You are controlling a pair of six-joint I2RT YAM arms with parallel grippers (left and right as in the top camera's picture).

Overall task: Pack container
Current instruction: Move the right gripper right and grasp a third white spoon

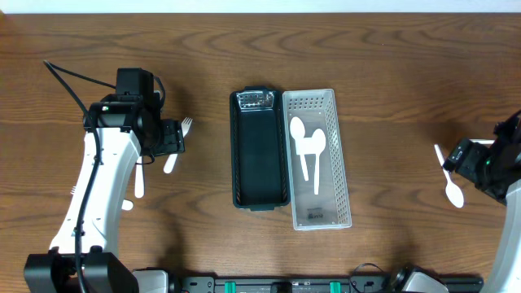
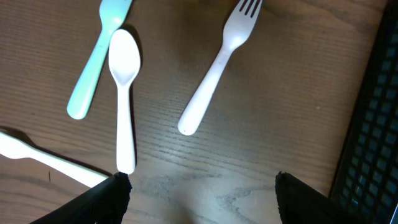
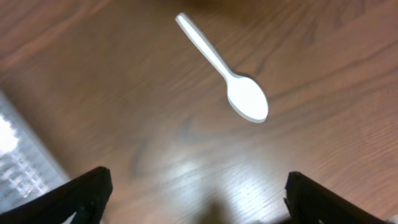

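My right gripper needs to turn next and come down onto the white spoon's handle near its bowl [image 1: 446, 172] [image 3: 219, 64], because the white spoon lies at an angle to my open fingers.
A black tray [image 1: 259, 191] and a clear perforated bin [image 1: 340, 159] lie side by side at mid-table. Two white spoons [image 1: 311, 150] lie in the bin. My left gripper [image 1: 173, 137] is open and empty above a white fork [image 1: 170, 165]. In the left wrist view the fork [image 2: 214, 68], a white spoon [image 2: 124, 93], a pale teal utensil [image 2: 93, 62] and another white utensil [image 2: 34, 154] lie ahead of the open jaws [image 2: 202, 182]. My right gripper [image 1: 466, 155] is open and empty beside a white spoon [image 1: 450, 181], which also shows in the right wrist view [image 3: 233, 81] ahead of the jaws [image 3: 199, 183].
Light glares off the far end of the black tray. The tray's edge [image 2: 376, 124] shows at the right of the left wrist view. The clear bin's corner [image 3: 15, 155] shows at the left of the right wrist view.
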